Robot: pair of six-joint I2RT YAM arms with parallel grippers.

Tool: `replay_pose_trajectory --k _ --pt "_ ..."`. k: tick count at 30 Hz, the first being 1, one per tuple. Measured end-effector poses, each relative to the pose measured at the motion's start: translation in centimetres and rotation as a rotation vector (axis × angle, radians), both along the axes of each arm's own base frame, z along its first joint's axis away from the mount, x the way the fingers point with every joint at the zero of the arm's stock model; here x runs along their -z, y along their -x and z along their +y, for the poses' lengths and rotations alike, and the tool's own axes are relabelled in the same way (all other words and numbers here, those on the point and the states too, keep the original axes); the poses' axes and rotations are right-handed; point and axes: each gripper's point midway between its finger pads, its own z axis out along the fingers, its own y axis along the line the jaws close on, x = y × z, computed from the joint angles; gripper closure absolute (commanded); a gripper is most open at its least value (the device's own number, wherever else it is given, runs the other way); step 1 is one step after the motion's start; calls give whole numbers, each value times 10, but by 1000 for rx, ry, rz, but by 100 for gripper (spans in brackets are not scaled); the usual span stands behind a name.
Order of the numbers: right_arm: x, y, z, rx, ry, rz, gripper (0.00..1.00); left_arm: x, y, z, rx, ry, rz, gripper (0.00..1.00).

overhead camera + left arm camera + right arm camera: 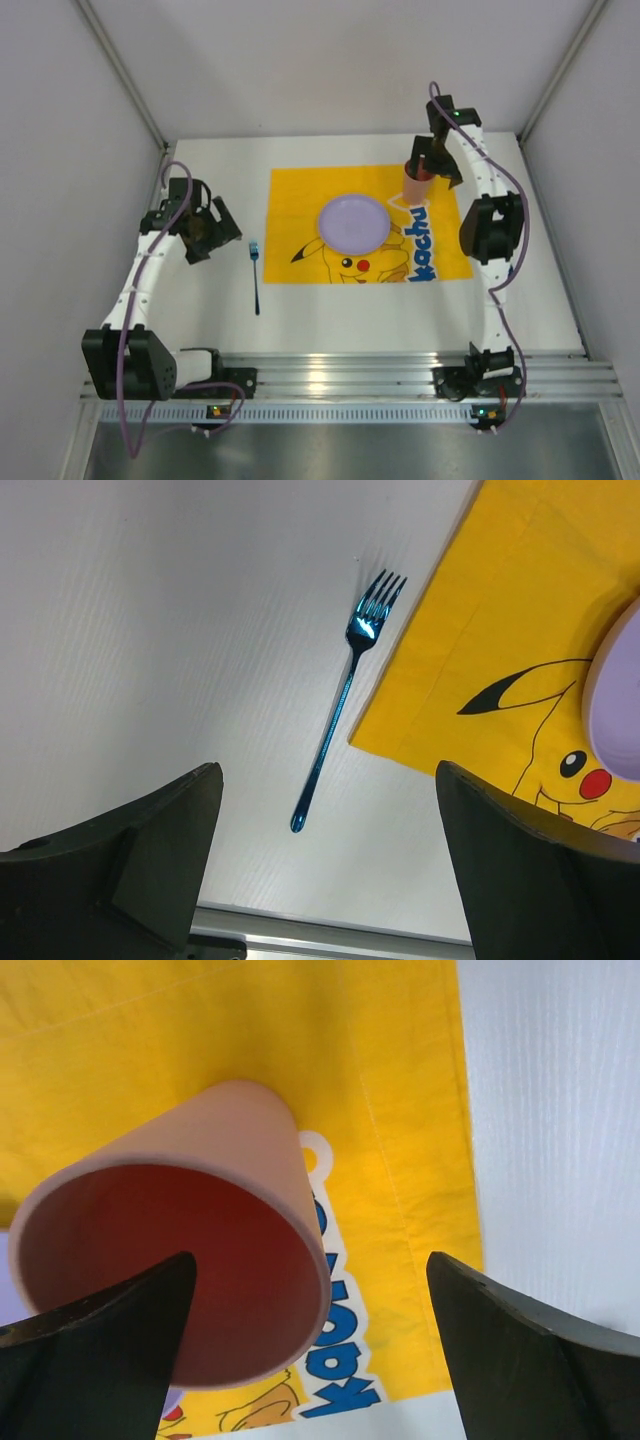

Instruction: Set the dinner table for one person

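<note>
The fork's handle slants across the wrist view. So next I will move my left gripper down toward the mat (300, 200) onto the fork's upper handle (256, 272) and close the gripper's fingers, which will swing the handle in line with them.
The white dinner table (520, 290) carries a yellow Pikachu mat (300, 200). A purple plate (352, 222) lies in the mat's middle. A pink cup (415, 185) stands upright on the mat's far right corner. In the right wrist view the cup (230, 1150) sits partly between the fingers. My right gripper (428, 165) (310, 1265) is open right above it, its left finger over the cup's mouth. A blue fork (256, 275) (345, 695) lies on the table just left of the mat, tines pointing away. My left gripper (213, 233) (328, 775) is open and empty, above and left of the fork.
Grey walls close in the table on the left, back and right. An aluminium rail (340, 375) runs along the near edge, with both arm bases on it. The mat's edge (420, 670) lies close beside the fork.
</note>
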Motion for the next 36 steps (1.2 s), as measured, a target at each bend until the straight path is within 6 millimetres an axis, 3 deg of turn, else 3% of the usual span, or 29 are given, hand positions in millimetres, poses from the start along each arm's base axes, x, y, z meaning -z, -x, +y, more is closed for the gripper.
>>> replay_pose_trajectory --k 3,6,9,13,15,18,22,26,32,36 --pt "-8 2 4 -1 -19 -18 0 8 1 -2 7 12 21 7" --pt "-29 22 7 0 -34 -42 0 24 6 -4 8 19 65 9" --pt "-68 48 13 -15 -55 -113 0 45 13 -6 13 22 113 11" --pt "-134 92 39 -98 -88 -272 0 73 19 -21 63 0 186 15" --pt "-148 115 52 -144 -105 -313 0 87 18 -30 97 -19 218 17" --pt "-139 151 63 -201 -119 -298 0 107 15 -38 122 -35 259 23" --pt "-90 184 49 -201 -74 -169 0 126 8 -36 116 -54 285 33" --pt "-57 202 39 -198 -31 -71 0 142 5 -33 118 -77 313 43" --pt "-60 205 35 -198 -20 -85 0 142 -5 -32 124 -92 301 52" --pt "-60 205 35 -201 -18 -86 0 143 -10 -35 143 -103 296 74"
